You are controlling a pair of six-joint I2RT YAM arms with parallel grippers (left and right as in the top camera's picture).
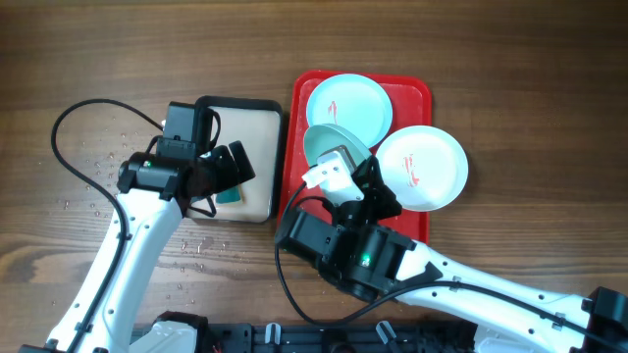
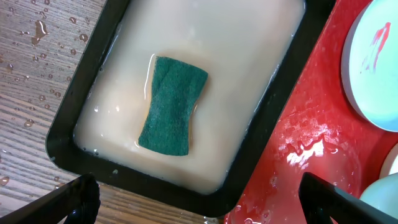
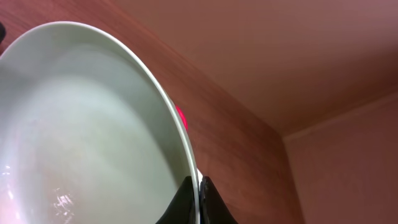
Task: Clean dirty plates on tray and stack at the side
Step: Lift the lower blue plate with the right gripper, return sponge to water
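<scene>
My right gripper is due to go past the white plate (image 1: 422,169) and down onto the bare tabletop to its right in the overhead view, which is clear for stacking.
The red tray (image 1: 417,90) holds a pale blue plate (image 1: 348,103) with a red smear at its far end and a white plate (image 1: 422,169) with red smears at its right. My right gripper (image 1: 345,167) is shut on the rim of a second pale blue plate (image 1: 329,143) and holds it tilted above the tray; the right wrist view shows the plate (image 3: 81,143) pinched between the fingers (image 3: 198,193). My left gripper (image 1: 237,167) is open and empty above the beige tray's near edge (image 2: 186,199).
A black-rimmed beige tray (image 1: 257,118) left of the red tray holds milky water and a green sponge (image 2: 172,104). Water drops lie on the wooden table (image 1: 98,167) at the left. The red tray's floor (image 2: 311,149) is wet.
</scene>
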